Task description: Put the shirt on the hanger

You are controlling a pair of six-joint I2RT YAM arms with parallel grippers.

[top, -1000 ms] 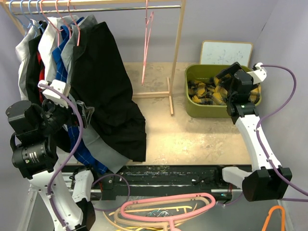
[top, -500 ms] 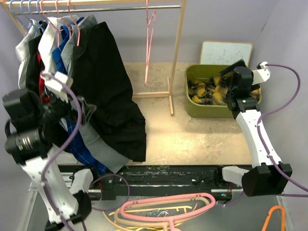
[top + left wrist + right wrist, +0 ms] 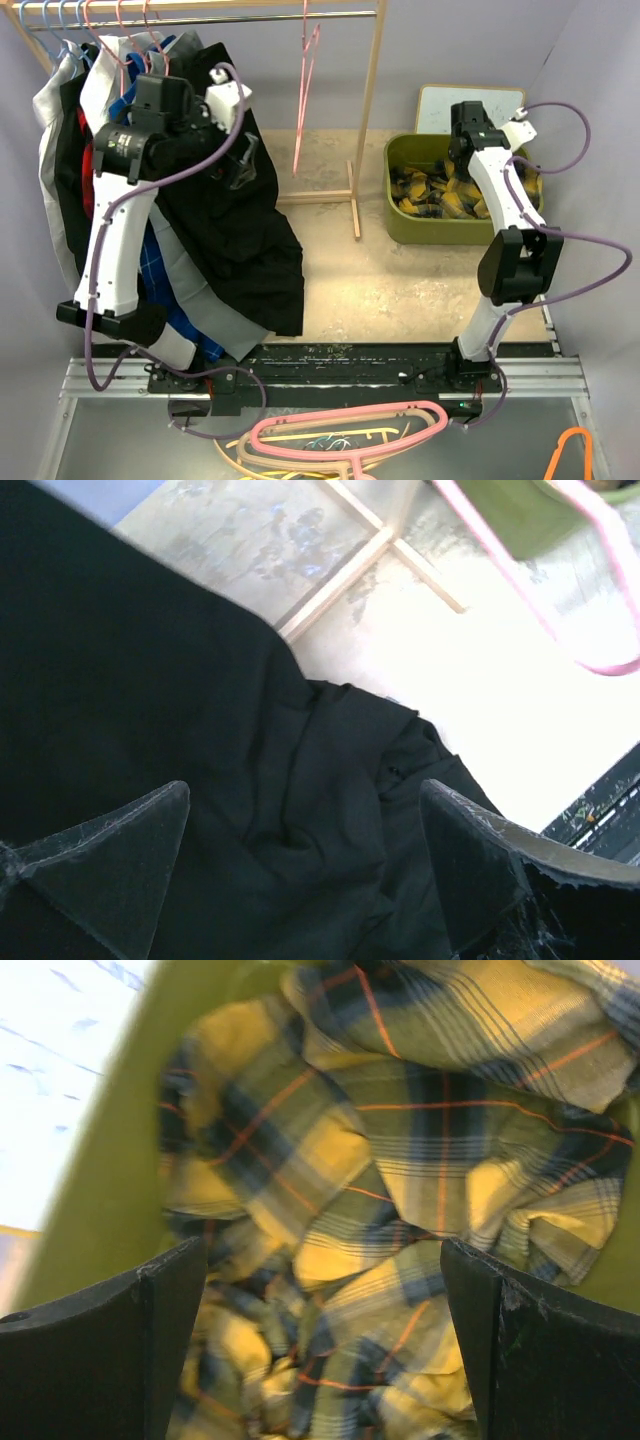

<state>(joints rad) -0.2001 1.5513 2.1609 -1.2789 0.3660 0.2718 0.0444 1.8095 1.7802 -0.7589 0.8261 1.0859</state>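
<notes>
A fold [image 3: 460, 187] [image 3: 335, 1278] of the crumpled plaid shirt is in the green bin below my right gripper's open fingers, so my right gripper needs to go straight down onto it.
The yellow and black plaid shirt [image 3: 428, 190] lies crumpled in a green bin [image 3: 440, 232] at the right. It fills the right wrist view [image 3: 400, 1160]. My right gripper [image 3: 462, 152] hangs over the bin, open and empty [image 3: 320, 1345], a little above the shirt. The thin pink wire hanger [image 3: 306, 90] hangs bare on the rail, and its lower corner shows in the left wrist view [image 3: 610, 668]. My left gripper [image 3: 243, 160] is raised in front of a hanging black shirt [image 3: 225, 220], to the left of the hanger. It is open and empty [image 3: 305, 870].
A wooden clothes rack [image 3: 368, 110] holds several garments on hangers at the left. A white board [image 3: 470, 105] stands behind the bin. A thick pink hanger [image 3: 350, 430] and an orange hanger [image 3: 570, 450] lie at the near edge.
My left arm has swung across from the left to the front of the black shirt. My right arm has reached down, its gripper still over the bin's back part.
</notes>
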